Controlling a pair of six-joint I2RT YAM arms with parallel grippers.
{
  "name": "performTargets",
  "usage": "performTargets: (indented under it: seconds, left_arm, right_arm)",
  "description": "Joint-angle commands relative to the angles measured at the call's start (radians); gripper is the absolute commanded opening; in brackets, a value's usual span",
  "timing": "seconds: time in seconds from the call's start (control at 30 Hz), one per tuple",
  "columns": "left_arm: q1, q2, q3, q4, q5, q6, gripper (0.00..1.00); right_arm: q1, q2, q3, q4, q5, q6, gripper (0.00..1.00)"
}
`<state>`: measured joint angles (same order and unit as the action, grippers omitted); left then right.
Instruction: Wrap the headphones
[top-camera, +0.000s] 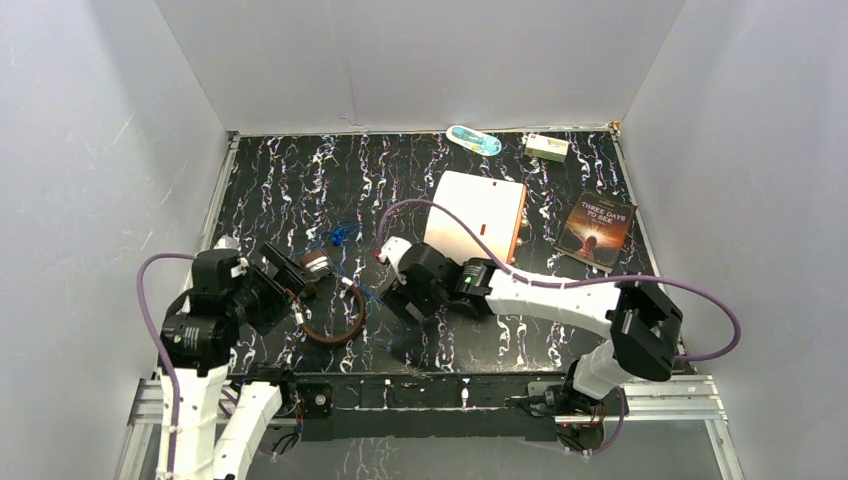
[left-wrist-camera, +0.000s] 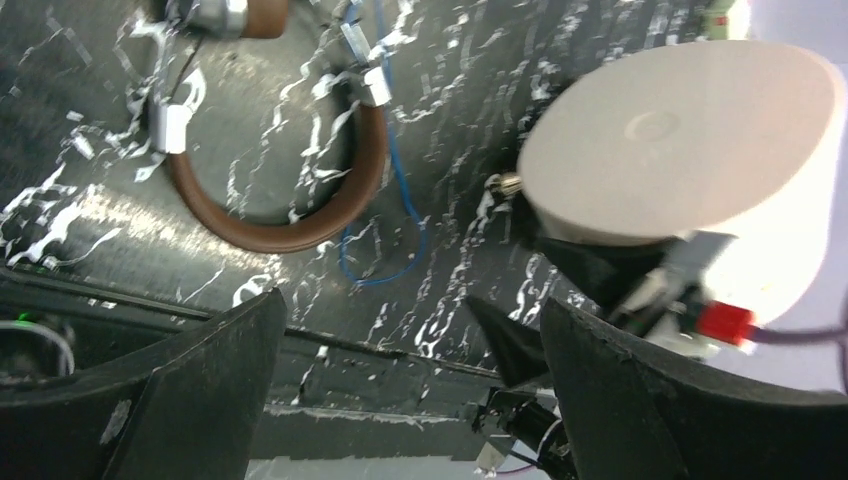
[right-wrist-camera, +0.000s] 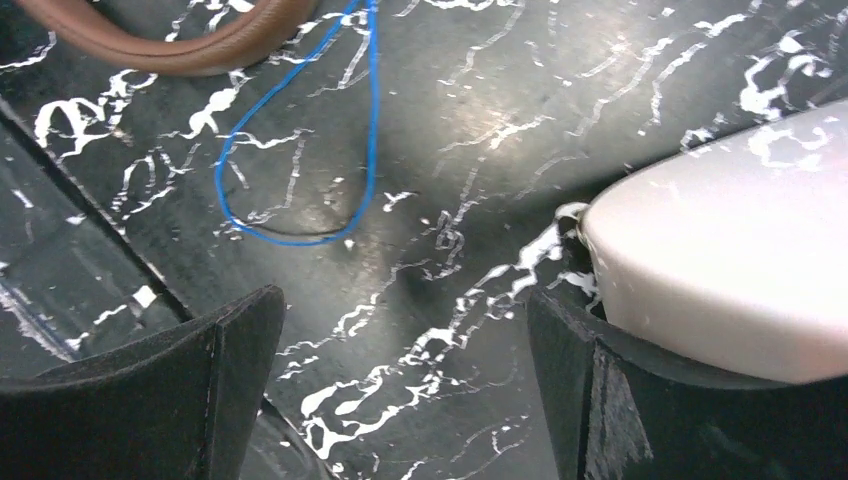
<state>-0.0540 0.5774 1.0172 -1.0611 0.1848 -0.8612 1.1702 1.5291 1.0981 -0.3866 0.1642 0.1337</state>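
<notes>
Next, my right gripper will go to the left in the top view and down onto the end of the headband by the silver clip, since its fingers span only bare table.
The headphones (top-camera: 333, 312) lie on the black marbled table between my two arms; their brown headband forms a loop and the silver-backed cups (top-camera: 314, 263) sit at its far end. The thin blue cable (top-camera: 342, 236) trails beyond and to the right of them. My left gripper (top-camera: 300, 292) is open and empty just left of the headband (left-wrist-camera: 290, 228); its wrist view shows the cable (left-wrist-camera: 400, 205) looping beside the band. My right gripper (top-camera: 403, 305) is open and empty just right of the headphones, above a cable loop (right-wrist-camera: 300, 175) with the headband (right-wrist-camera: 170, 50) at the top left.
A cream rounded body (left-wrist-camera: 680, 140) standing on the table behind my right gripper fills the right of the left wrist view and shows in the right wrist view (right-wrist-camera: 730, 270). A white and orange drum-shaped object (top-camera: 478, 212), a book (top-camera: 597, 230), a small box (top-camera: 547, 147) and a blue-white packet (top-camera: 473, 140) lie at the back. The table's front rail (top-camera: 430, 390) is near.
</notes>
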Motion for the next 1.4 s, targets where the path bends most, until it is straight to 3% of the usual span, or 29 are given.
performTargets:
  seconds: [0.0, 0.2, 0.4, 0.5, 0.6, 0.77, 0.97, 1.23, 1.37]
  left_arm:
    - [0.007, 0.057, -0.046, -0.05, -0.051, -0.034, 0.98]
    - [0.008, 0.047, -0.128, -0.007, -0.029, -0.096, 0.98]
    - [0.008, 0.017, -0.041, -0.057, -0.145, -0.093, 0.98]
    - [0.008, 0.006, 0.005, -0.056, -0.158, -0.084, 0.98]
    - [0.008, 0.014, 0.017, -0.068, -0.15, -0.095, 0.98]
    - [0.008, 0.052, 0.136, -0.102, -0.27, -0.046, 0.98]
    - [0.008, 0.052, 0.195, -0.133, -0.258, 0.008, 0.98]
    - [0.008, -0.004, 0.182, -0.156, -0.269, 0.029, 0.98]
    - [0.008, -0.021, 0.197, -0.157, -0.24, 0.051, 0.98]
  right_arm:
    - [-0.06, -0.088, -0.04, 0.045, 0.119, 0.012, 0.99]
    - [-0.186, -0.152, -0.103, 0.085, 0.066, 0.01, 0.99]
    - [-0.13, -0.143, -0.113, 0.194, -0.189, -0.109, 0.96]
    - [-0.094, -0.099, -0.084, 0.231, -0.218, -0.12, 0.97]
    - [-0.093, 0.009, 0.014, 0.207, -0.193, -0.036, 0.98]
    - [-0.082, 0.26, 0.236, 0.16, -0.18, 0.191, 0.91]
    - [-0.058, 0.489, 0.47, 0.079, -0.111, 0.258, 0.81]
    - [-0.018, 0.616, 0.585, 0.032, -0.06, 0.307, 0.62]
    - [0.0, 0.677, 0.655, -0.015, 0.019, 0.302, 0.6]
